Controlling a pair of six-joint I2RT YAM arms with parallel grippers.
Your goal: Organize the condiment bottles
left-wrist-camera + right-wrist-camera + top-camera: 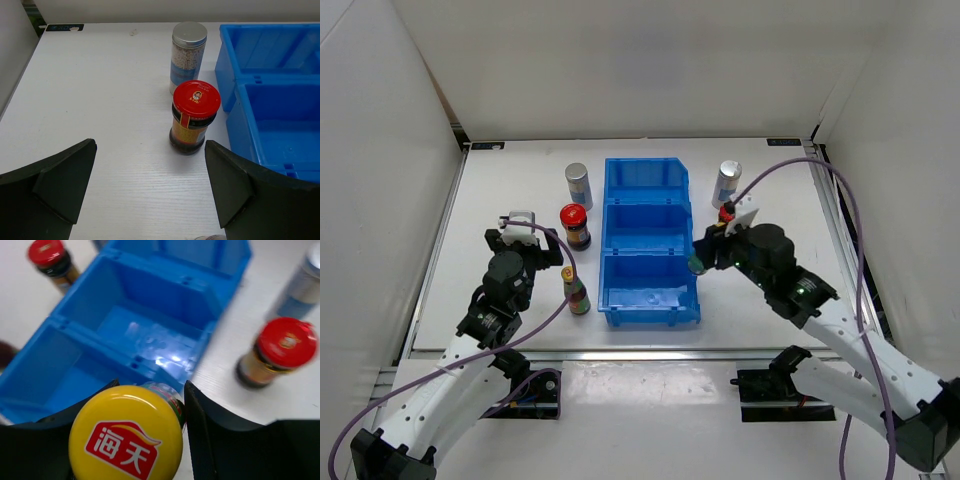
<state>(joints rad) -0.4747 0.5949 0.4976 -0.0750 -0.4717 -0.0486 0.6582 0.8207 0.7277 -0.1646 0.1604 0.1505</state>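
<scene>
I will next move my right gripper to the left in the top view and lower the green-red bottle into the blue bin's near section [648, 288] [69, 379], which is empty.
My right gripper [704, 256] is shut on a slim green-red bottle with a yellow cap [126, 440], held at the right edge of the blue bin [647, 199], over its near compartments. A red-capped dark bottle [280, 350] and a silver-capped bottle [726, 183] stand right of the bin. Left of the bin stand a silver-capped bottle [578, 185], a red-capped dark bottle [575, 226] and a second yellow-capped bottle [577, 290]. My left gripper [532, 245] is open and empty, left of those; its wrist view shows the red-capped bottle [195, 117] ahead.
All three compartments of the blue bin [135, 330] hold no bottles. White walls enclose the table on the left, the back and the right. The left wrist view shows bare white table [100, 90] between the open fingers and the bottles.
</scene>
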